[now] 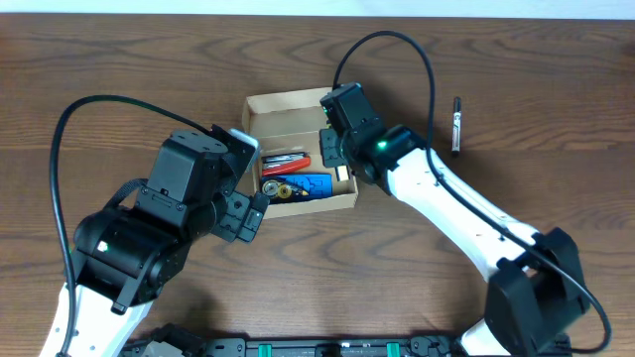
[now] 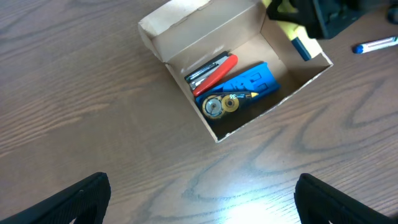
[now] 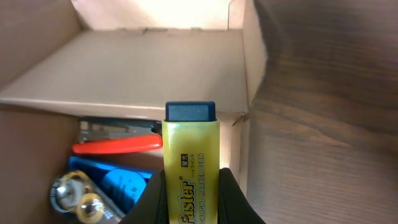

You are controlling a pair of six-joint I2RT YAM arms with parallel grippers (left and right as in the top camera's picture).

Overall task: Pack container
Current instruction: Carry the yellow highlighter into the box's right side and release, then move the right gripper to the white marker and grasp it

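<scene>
My right gripper holds the highlighter and next needs to go down toward the bare part of the container beside the blue item (image 1: 342,186) to release it, as that end of the container is empty.
The tan cardboard container (image 1: 298,102) sits open at the table's middle, also in the left wrist view (image 2: 186,31) and right wrist view (image 3: 143,68). Inside lie a red-handled tool (image 1: 285,160), a blue item (image 1: 310,185) and gold round pieces (image 1: 275,188). My right gripper (image 3: 189,186) is shut on a yellow highlighter with a dark blue cap (image 3: 190,162), holding it over the container's right side (image 1: 340,159). My left gripper (image 2: 199,205) is open and empty, above bare table just in front of the container.
A pen (image 1: 456,125) lies on the table to the right of the container, and a different, blue-capped one is visible in the left wrist view (image 2: 376,45). Black cables arc over the back of the table (image 1: 397,40).
</scene>
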